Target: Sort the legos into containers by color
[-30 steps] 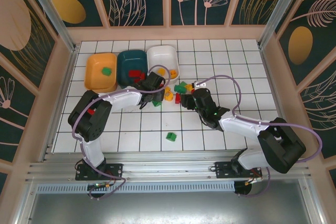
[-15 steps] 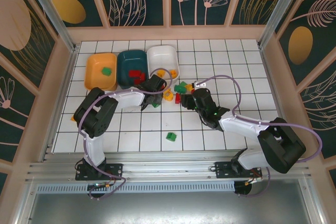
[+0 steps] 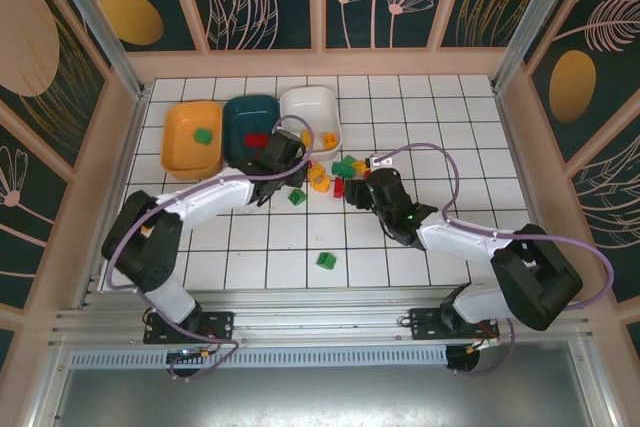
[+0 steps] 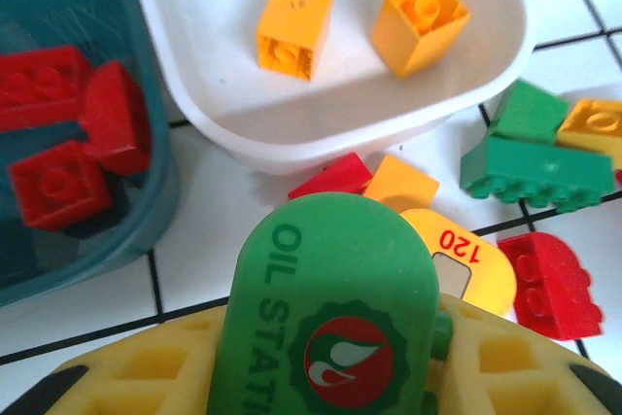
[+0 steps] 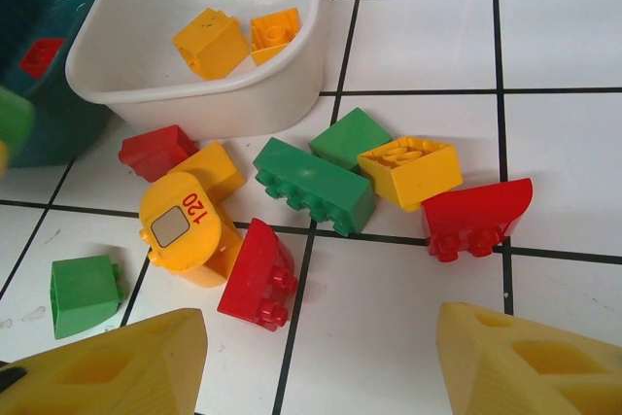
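My left gripper swings past the teal container [image 4: 146, 201] and over the near part of the orange container's bottom next. It releases the green lego, because a green one already lies there.
My left gripper [image 3: 287, 157] is shut on a green arched lego [image 4: 330, 318] printed "OIL STATION". It hangs above the floor where the dark teal container [image 4: 146, 201] meets the white container [image 4: 466, 94]. Red legos [image 4: 58, 182] lie in the teal one and two orange legos [image 4: 293, 26] in the white one. My right gripper [image 5: 321, 357] is open and empty above bare tile, just short of a loose pile: a red curved lego [image 5: 255, 274], a yellow "120" lego [image 5: 180, 221], a long green lego [image 5: 313, 185], a yellow lego [image 5: 410, 170] and another red one [image 5: 476, 216].
The orange container [image 3: 180, 142] at the back left holds a green lego [image 3: 203, 134]. A small green lego [image 3: 297, 197] lies left of the pile. Another green one [image 3: 326, 260] sits alone nearer the arm bases. Wooden walls enclose the tiled floor.
The left gripper closed on the green arched lego and lifted it, its elbow swinging left. The right arm stayed still.
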Available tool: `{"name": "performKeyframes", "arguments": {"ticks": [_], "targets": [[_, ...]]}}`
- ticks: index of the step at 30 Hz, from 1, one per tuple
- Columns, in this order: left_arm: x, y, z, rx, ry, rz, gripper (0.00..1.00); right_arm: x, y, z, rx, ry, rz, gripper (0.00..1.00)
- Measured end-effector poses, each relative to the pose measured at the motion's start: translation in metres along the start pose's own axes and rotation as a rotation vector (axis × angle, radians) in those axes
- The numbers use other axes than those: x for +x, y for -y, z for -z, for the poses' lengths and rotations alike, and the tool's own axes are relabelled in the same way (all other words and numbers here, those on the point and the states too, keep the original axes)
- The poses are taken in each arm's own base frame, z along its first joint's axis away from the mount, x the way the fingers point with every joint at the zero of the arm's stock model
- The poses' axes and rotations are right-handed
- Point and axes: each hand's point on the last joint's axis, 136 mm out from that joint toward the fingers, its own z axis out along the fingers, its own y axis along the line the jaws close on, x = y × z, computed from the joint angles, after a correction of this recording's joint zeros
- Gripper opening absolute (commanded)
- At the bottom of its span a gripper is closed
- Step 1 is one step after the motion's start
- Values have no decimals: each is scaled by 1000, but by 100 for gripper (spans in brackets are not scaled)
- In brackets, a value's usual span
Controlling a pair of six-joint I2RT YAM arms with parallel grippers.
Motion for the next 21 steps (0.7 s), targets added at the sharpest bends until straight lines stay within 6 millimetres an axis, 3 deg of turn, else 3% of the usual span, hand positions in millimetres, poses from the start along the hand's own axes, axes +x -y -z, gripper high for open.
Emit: {"name": "performKeyframes", "arguments": {"ticks": [2,4,8,10,13,15,19,21], "targets": [[-12,-10,11,-6,31,27,21,0,0,0,-1,0,0,64],[-27,-38,17,-40,60,95,20,0,-1,0,-3,0,2,64],[-43,-131,20,-186,100,304,15,1,-3,0,-6,-1,4,64],[-38,-180,22,-254,103,428,13,1,-3,1,-6,-2,4,64],[-26,-232,24,-322,97,571,14,1,-3,1,-8,-2,5,64],[-20,-250,20,-350,83,616,15,1,-4,1,-8,-2,5,64],[-20,-258,-7,-349,34,645,18,1,-4,1,-8,-2,5,64],[-18,-261,-22,-340,10,663,24,1,-4,1,-9,0,4,64]]}}
